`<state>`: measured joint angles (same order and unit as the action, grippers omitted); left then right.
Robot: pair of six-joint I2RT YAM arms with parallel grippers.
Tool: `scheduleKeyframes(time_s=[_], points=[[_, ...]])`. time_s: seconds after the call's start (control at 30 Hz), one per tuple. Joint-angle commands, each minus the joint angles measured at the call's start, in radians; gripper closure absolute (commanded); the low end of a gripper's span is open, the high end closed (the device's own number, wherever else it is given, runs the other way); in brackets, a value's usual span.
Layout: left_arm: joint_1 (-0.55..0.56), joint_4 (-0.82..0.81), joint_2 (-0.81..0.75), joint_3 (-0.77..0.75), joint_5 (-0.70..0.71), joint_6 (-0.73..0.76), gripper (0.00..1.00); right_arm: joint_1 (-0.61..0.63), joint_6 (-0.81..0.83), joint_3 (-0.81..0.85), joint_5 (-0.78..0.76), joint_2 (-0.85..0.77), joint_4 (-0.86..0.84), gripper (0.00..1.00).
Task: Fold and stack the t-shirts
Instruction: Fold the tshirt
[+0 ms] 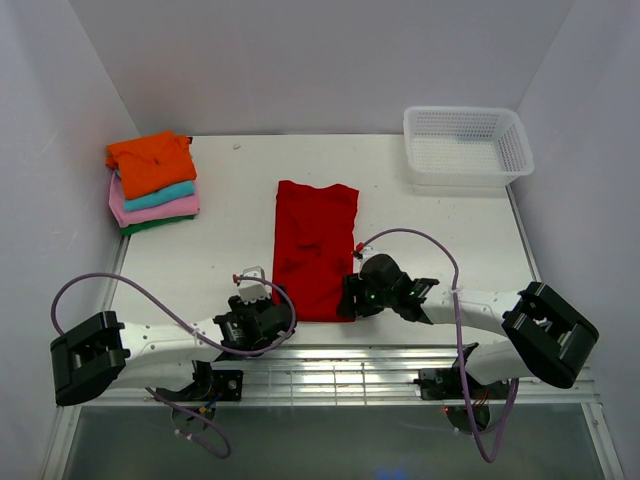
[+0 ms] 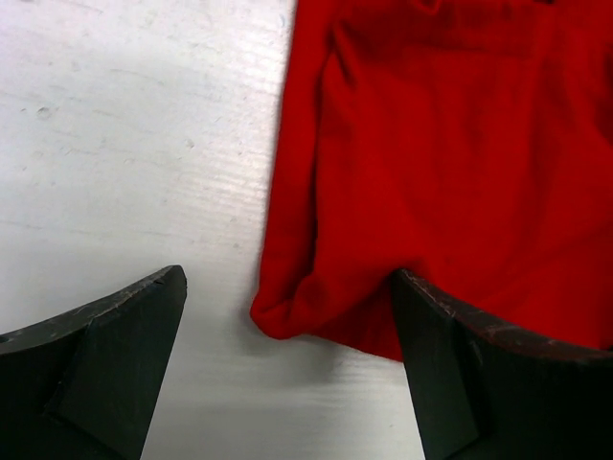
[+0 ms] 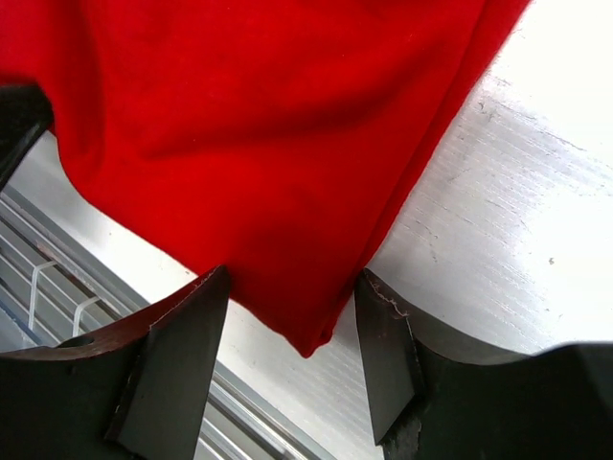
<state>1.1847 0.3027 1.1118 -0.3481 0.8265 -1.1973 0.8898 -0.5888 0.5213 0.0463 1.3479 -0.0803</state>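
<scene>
I should move my left gripper a little toward the shirt and close its wide-open fingers on the near hem, because the rolled corner is already between them.
A bright red t-shirt, folded into a long narrow strip, lies flat in the middle of the table. My left gripper stands open at the shirt's near left corner. In the left wrist view that rolled corner lies between the wide-apart fingers, and the right finger covers part of the hem. My right gripper is open at the near right corner. In the right wrist view the pointed corner sits between its fingertips, not pinched. Other folded t-shirts, orange on top of teal, pink and dark green, are stacked at the back left.
A white plastic mesh basket stands at the back right corner. The table's near edge, a metal rail, runs just in front of the shirt's hem. White walls close in the table on the left, back and right.
</scene>
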Motion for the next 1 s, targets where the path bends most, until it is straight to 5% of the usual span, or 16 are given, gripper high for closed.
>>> scheduleKeyframes(time_s=[0.0, 0.2, 0.3, 0.33, 0.4, 0.8, 0.97], points=[[-0.069, -0.197, 0.0, 0.067, -0.176, 0.097, 0.02, 0.012, -0.006, 0.026, -0.028, 0.01, 0.033, 0.39], [-0.1, -0.149, 0.028, 0.035, -0.25, 0.1, 0.06, 0.017, -0.006, 0.026, -0.039, 0.013, 0.039, 0.39], [-0.1, -0.07, 0.034, -0.005, -0.268, 0.076, 0.29, 0.017, -0.006, 0.026, -0.037, 0.025, 0.037, 0.41], [-0.1, -0.042, 0.023, -0.012, -0.276, 0.071, 0.55, 0.02, -0.009, 0.026, -0.036, 0.025, 0.034, 0.42], [-0.099, -0.03, 0.007, -0.022, -0.291, 0.068, 0.66, 0.023, -0.011, 0.028, -0.037, 0.027, 0.031, 0.42], [-0.099, 0.107, -0.02, -0.048, -0.285, 0.039, 0.7, 0.034, -0.011, 0.04, -0.042, 0.036, 0.04, 0.43], [-0.099, 0.161, -0.006, -0.069, -0.271, 0.031, 0.87, 0.037, -0.012, 0.039, -0.036, 0.053, 0.036, 0.73]])
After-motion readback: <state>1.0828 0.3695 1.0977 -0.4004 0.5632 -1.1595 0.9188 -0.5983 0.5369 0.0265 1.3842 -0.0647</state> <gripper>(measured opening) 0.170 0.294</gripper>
